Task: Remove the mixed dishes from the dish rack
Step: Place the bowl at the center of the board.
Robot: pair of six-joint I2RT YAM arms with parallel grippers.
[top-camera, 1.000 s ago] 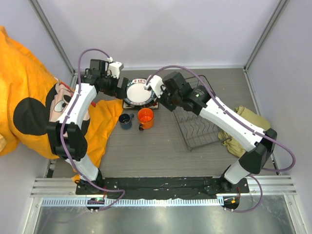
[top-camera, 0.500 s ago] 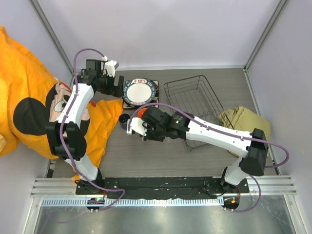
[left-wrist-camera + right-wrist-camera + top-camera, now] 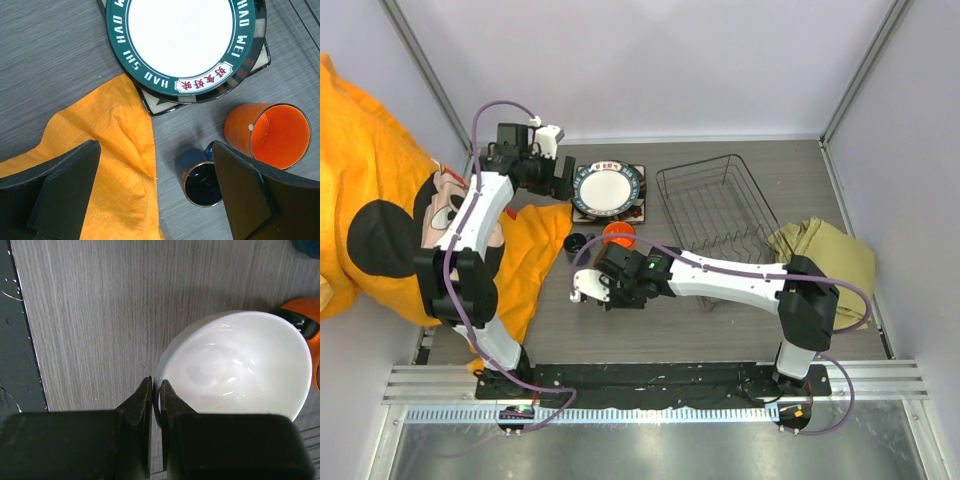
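Observation:
My right gripper will next move to the bare tabletop in front of the dark-blue cup, below and slightly to the right of it in the top view. It will lower the bowl (image 3: pixel 235 365) there and let it go.
My right gripper (image 3: pixel 156 385) is shut on the rim of the plain white bowl (image 3: pixel 235 365), low over the table just in front of the orange mug (image 3: pixel 618 233). In the top view that gripper (image 3: pixel 605 285) hides the bowl. The small dark-blue cup (image 3: pixel 576 241) stands left of the mug. The round dark-rimmed plate (image 3: pixel 606 189) lies on the square cream plate (image 3: pixel 582 212). The dish rack (image 3: pixel 720 215) holds no dishes. My left gripper (image 3: pixel 563 180) is open and empty, above the round plate (image 3: pixel 180 35), the cup (image 3: pixel 200 180) and the mug (image 3: pixel 270 132).
An orange cartoon cloth (image 3: pixel 380 200) covers the left side and reaches the cup (image 3: pixel 115 140). An olive cloth (image 3: pixel 830 255) lies right of the rack. A black strip (image 3: pixel 15 340) runs along the table's near edge.
My right arm swung from beside the round plate down and forward to the table in front of the mug, carrying the bowl. The left arm barely moved.

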